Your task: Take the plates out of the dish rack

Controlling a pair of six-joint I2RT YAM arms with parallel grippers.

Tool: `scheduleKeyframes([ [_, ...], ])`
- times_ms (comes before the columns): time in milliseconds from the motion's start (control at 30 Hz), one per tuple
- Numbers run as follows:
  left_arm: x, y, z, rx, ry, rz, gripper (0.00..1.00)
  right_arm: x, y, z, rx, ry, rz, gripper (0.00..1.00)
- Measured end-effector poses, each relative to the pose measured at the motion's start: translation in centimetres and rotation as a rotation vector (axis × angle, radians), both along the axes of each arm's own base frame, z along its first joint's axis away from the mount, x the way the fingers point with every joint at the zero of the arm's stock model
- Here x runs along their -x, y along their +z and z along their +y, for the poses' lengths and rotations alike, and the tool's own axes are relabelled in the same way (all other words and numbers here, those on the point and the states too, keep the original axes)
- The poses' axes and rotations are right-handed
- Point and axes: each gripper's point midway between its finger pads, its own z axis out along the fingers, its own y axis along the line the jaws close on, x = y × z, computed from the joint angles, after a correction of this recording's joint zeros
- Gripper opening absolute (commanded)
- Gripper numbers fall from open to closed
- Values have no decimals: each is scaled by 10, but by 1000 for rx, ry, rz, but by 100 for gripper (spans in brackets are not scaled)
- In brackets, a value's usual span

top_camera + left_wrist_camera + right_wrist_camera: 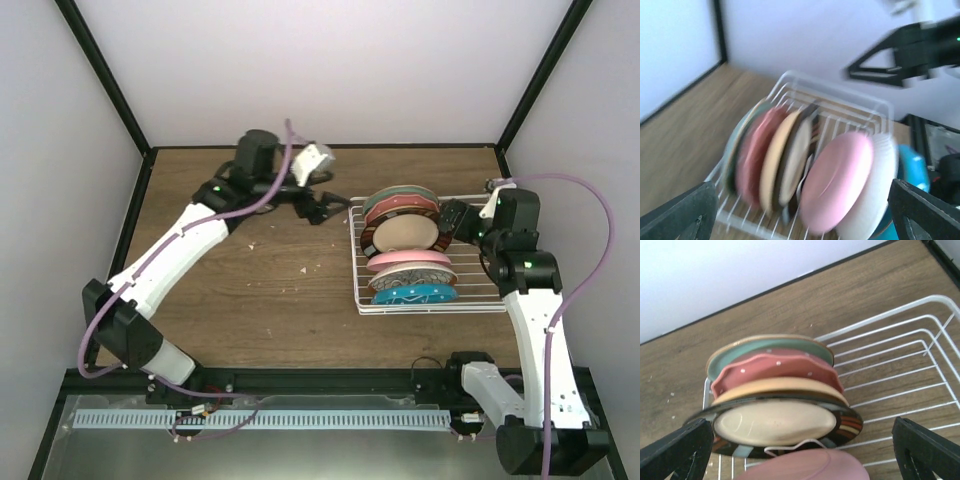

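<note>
My left gripper swings back and to the right in the top view over the teal plate's rim (pixel 414 291) (pixel 912 164) next, unblocked in front, and descends.
The white wire dish rack (pixel 490 300) stands at the right of the wooden table with several plates upright in it. From back to front they are pale green (pixel 400 193), red-pink dotted (pixel 402 207), plain tan, dark-rimmed (pixel 403 235), plain pink (pixel 408 261), white petal-patterned (pixel 412 278) and teal dotted (pixel 413 296). My left gripper (pixel 318 208) is open and empty, left of the rack's back corner, facing the plates. My right gripper (pixel 452 222) is open and empty, just right of the dark-rimmed plate. The blurred left wrist view shows the rack (pixel 850 107) and the pink plate (pixel 840 175). The right wrist view shows the dark-rimmed plate (pixel 775 421) close ahead.
White walls and black frame posts (pixel 105 75) enclose the table. Small crumbs (pixel 308 268) lie on the wood left of the rack. The right half of the rack (pixel 920 325) holds no plates. A purple cable (pixel 590 200) loops over the right arm.
</note>
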Motion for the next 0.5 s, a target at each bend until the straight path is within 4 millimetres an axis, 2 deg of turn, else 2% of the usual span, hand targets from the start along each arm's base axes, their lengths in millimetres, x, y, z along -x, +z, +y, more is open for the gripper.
scheduleKeyframes([
  [33, 14, 19, -22, 8, -74, -62, 94, -3, 3, -2, 2, -13, -1, 100],
  [100, 39, 42, -55, 15, -194, -160, 93, -10, 11, -9, 11, -57, -6, 100],
  [167, 61, 52, -79, 0, -293, -233, 93, -14, 19, -19, 26, -112, -11, 100],
  [233, 78, 49, -98, -37, -366, -293, 92, -17, 31, -30, 49, -177, -18, 100],
  [367, 109, 23, -121, -148, -476, -392, 90, -22, 53, -49, 81, -282, -48, 100],
  [500, 146, -2, -138, -230, -557, -480, 84, -25, 58, -59, 95, -341, -43, 100],
])
